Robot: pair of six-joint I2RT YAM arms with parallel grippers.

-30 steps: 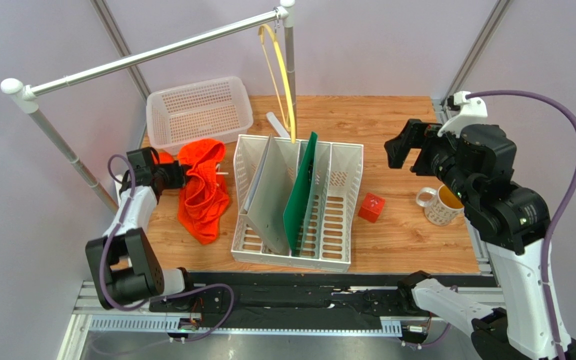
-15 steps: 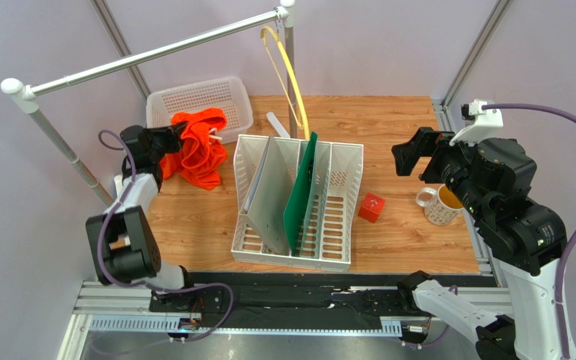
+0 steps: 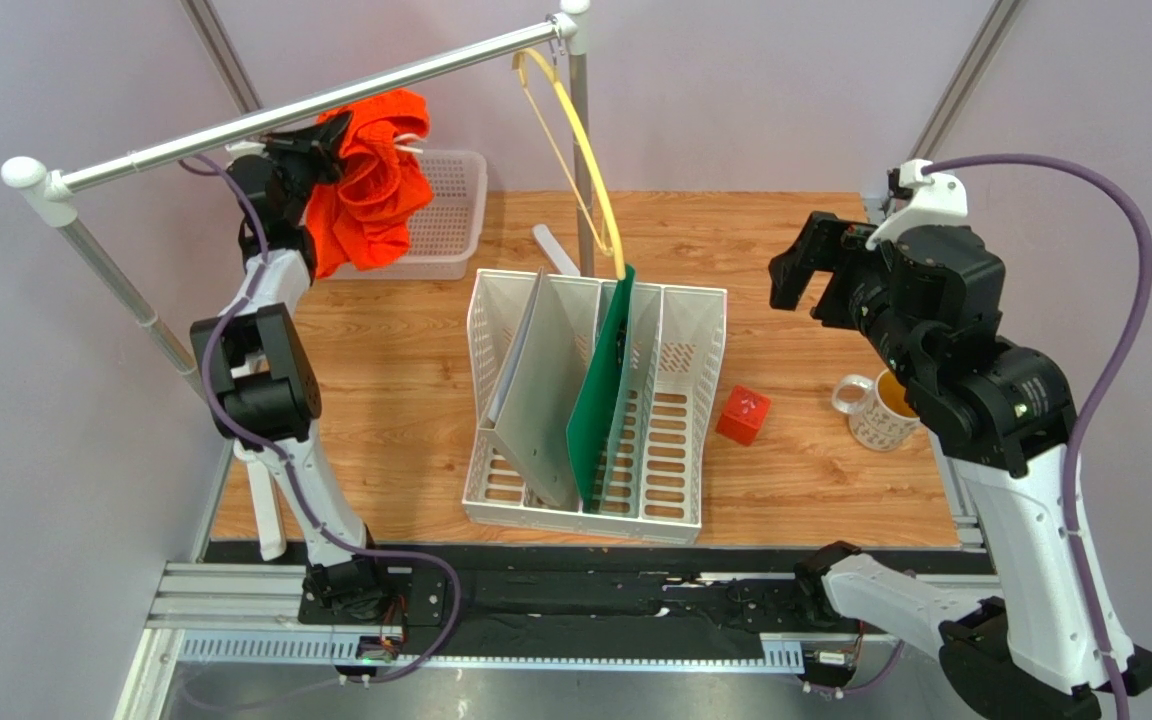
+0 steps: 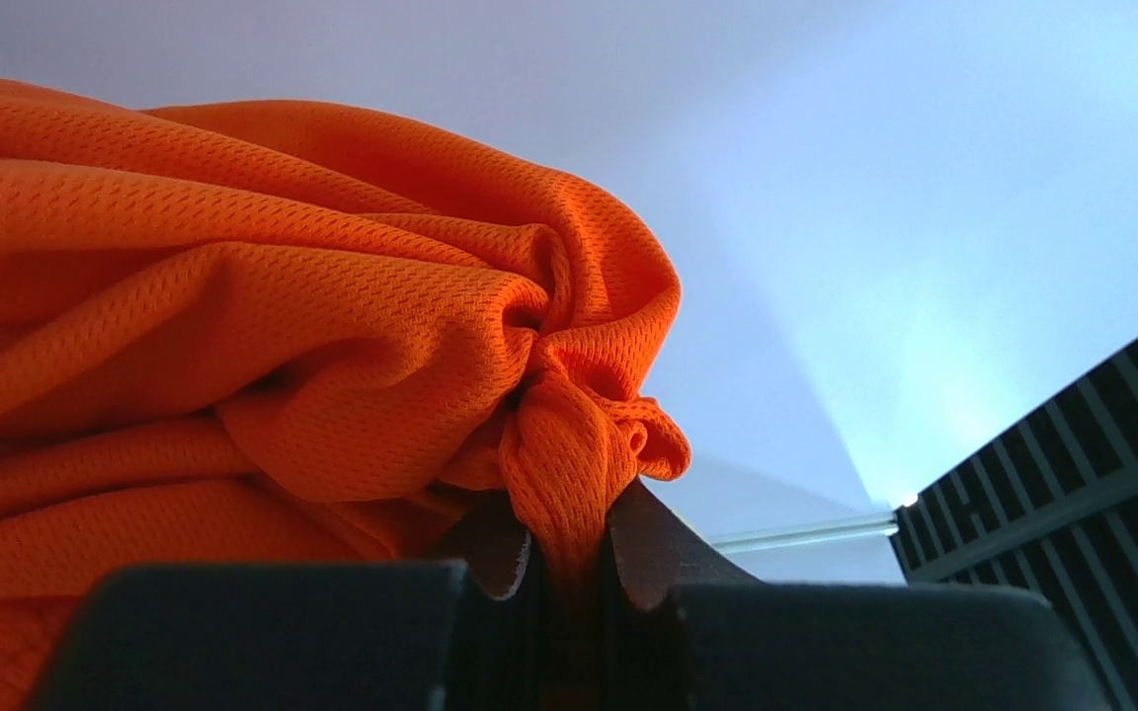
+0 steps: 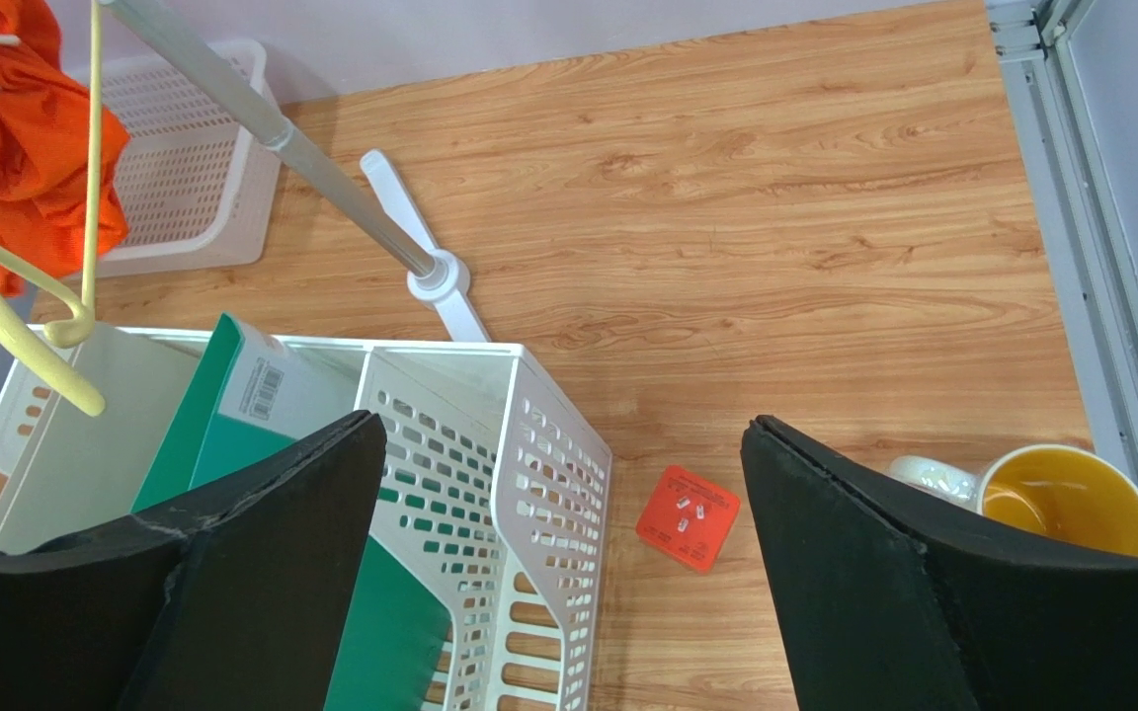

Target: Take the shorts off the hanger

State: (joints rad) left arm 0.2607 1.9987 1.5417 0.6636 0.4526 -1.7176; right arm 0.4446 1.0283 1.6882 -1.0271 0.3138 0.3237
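The robot's left gripper will next move down into the white basket below the shorts and release the fold there, since the fabric already hangs clear of the bare hanger.
The orange shorts (image 3: 373, 177) hang bunched from my left gripper (image 3: 315, 147), which is raised up by the silver rail and shut on a fold of the fabric (image 4: 568, 489). The pale-yellow hanger (image 3: 579, 150) hangs bare from the rail's right end, its lower tip by the file rack; it also shows in the right wrist view (image 5: 19, 334), with the shorts (image 5: 19, 134) behind it. My right gripper (image 3: 808, 279) is open and empty, high above the table's right side.
A white file rack (image 3: 594, 405) with a green folder (image 3: 605, 383) stands mid-table. A white basket (image 3: 440, 210) sits back left under the shorts. A red cube (image 3: 745, 414) and a yellow-lined mug (image 3: 883, 408) sit at the right. The rail pole (image 3: 297, 108) crosses overhead.
My left gripper lifted the shorts from the table up to the rail at the back left. The hanger swung slightly. My right arm shifted a little.
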